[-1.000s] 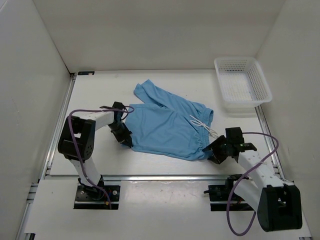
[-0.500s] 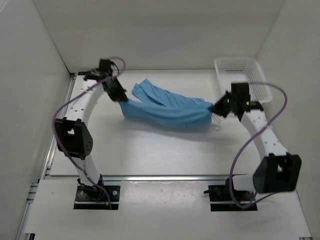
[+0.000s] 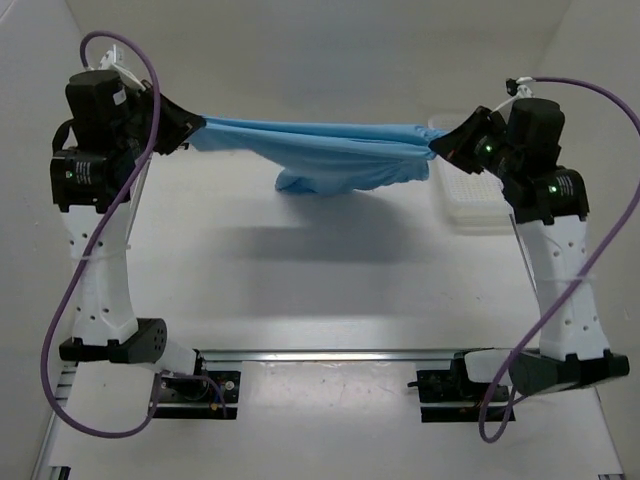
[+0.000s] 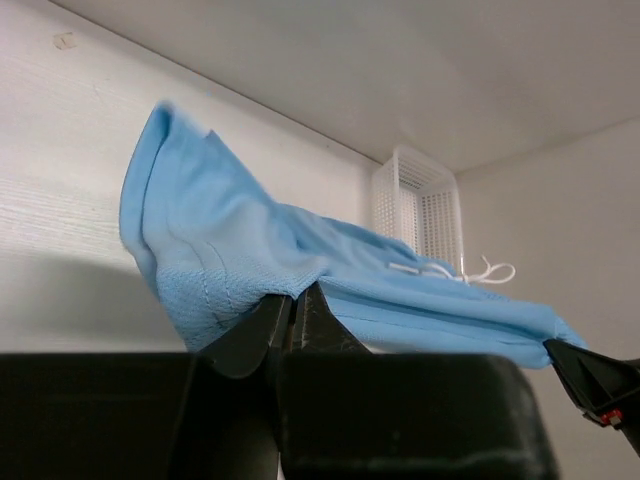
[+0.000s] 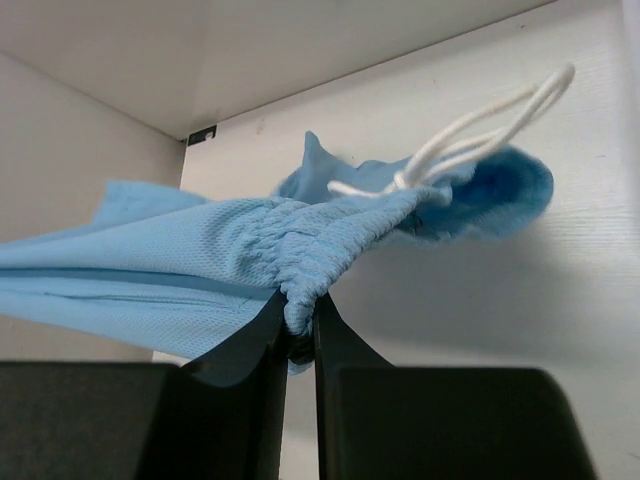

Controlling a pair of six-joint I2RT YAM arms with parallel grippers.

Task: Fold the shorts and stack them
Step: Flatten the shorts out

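Note:
The shorts swing open next as my left gripper lifts higher, then the hem end comes down onto the table (image 3: pixel 222 245) (image 4: pixel 70 270).
The light blue shorts (image 3: pixel 320 152) hang stretched in the air between both raised arms, high above the table, with a fold sagging in the middle. My left gripper (image 3: pixel 192 132) is shut on the hem end of the shorts (image 4: pixel 230 270). My right gripper (image 3: pixel 440 148) is shut on the gathered waistband (image 5: pixel 300 255). The white drawstring (image 5: pixel 470 135) dangles by the waistband. The far leg droops toward the table.
A white mesh basket (image 3: pixel 478 195) stands at the back right of the table, partly behind the right arm; it also shows in the left wrist view (image 4: pixel 420 205). White walls close in the table at left, back and right.
Both arms have lifted the shorts from the table, up and apart, until the cloth is pulled taut between the grippers.

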